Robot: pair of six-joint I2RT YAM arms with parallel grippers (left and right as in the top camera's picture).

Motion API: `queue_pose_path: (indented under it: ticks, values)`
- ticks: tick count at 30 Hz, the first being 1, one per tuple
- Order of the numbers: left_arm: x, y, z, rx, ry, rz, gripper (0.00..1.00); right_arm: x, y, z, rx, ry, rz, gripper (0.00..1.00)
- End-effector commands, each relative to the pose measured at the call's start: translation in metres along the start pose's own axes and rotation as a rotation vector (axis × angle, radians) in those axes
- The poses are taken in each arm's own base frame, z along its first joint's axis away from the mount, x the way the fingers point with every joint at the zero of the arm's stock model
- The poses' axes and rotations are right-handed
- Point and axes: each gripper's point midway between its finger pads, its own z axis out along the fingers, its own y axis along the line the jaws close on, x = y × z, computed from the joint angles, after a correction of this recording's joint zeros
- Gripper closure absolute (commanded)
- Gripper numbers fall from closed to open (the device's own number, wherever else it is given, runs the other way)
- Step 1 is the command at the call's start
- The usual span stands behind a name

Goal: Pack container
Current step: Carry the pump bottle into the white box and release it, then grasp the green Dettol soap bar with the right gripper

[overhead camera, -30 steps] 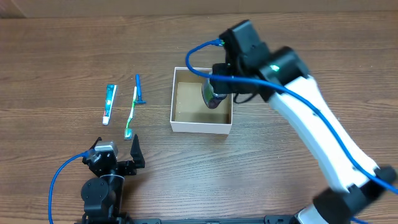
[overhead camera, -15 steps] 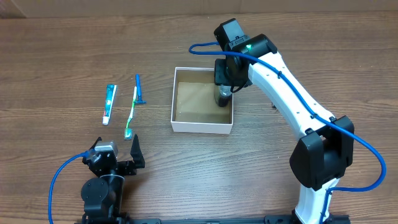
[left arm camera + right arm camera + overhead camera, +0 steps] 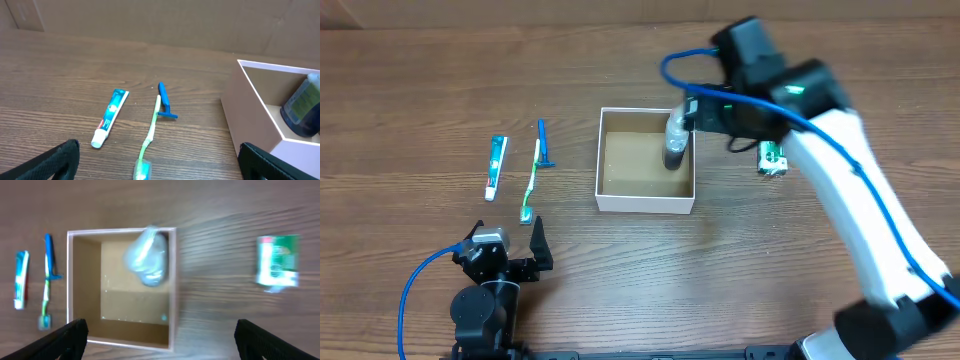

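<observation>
The green packet [image 3: 772, 159] [image 3: 278, 260] is still unpacked and lies below the robot's right gripper and to its right in the overhead view, so next the right gripper needs to move that way and down around it.
The container [image 3: 645, 203] is a shallow white box with a brown floor at mid-table. A greyish bottle [image 3: 674, 148] stands inside it, leaning on the right wall. My right gripper [image 3: 700, 113] hangs open above that corner and holds nothing. The right wrist view looks down on the container [image 3: 68, 285] and bottle [image 3: 147, 256], with the right gripper [image 3: 162, 340] spread wide at the bottom. My left gripper [image 3: 510, 257] rests open near the front left. Its wrist view shows the left gripper [image 3: 160, 165] empty, the container [image 3: 245, 115] and the bottle [image 3: 302, 107].
Left of the box lie a toothpaste tube [image 3: 496, 166], a green toothbrush [image 3: 531, 180] and a blue razor [image 3: 544, 145]. A small green packet [image 3: 772, 158] lies on the table right of the box. The packet [image 3: 277, 260] also shows in the right wrist view.
My right gripper opened and let go of the bottle, which now stands in the box's right side. The gripper lifted off it and the arm swung. The left arm stayed still.
</observation>
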Motion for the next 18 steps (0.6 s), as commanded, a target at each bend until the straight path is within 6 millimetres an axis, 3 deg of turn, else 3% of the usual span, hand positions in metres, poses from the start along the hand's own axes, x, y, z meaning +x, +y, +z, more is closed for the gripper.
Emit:
queue_pose_path:
  ticks: [1, 5, 6, 7, 13, 18]
  values:
    - [-0.001, 0.000, 0.000, 0.003, -0.008, -0.017, 0.00, -0.024, -0.058, -0.008, 0.104, -0.049, 0.110, 0.04]
    - [-0.001, 0.000, 0.000, 0.003, -0.008, -0.017, 0.00, -0.024, -0.110, 0.026, 0.197, 0.033, 0.200, 0.04]
    - [-0.001, 0.000, 0.000, 0.003, -0.008, -0.017, 0.00, -0.016, -0.137, 0.056, 0.247, 0.107, 0.243, 0.04]
    - [-0.001, 0.000, 0.000, 0.003, -0.008, -0.017, 0.00, -0.012, -0.144, 0.066, 0.262, 0.135, 0.256, 0.02]
    - [-0.001, 0.000, 0.000, 0.003, -0.008, -0.017, 0.00, 0.011, -0.163, 0.132, 0.273, 0.284, 0.211, 0.00]
    - [-0.001, 0.000, 0.000, 0.003, -0.008, -0.017, 0.00, 0.018, -0.178, 0.165, 0.307, 0.330, 0.174, 0.00]
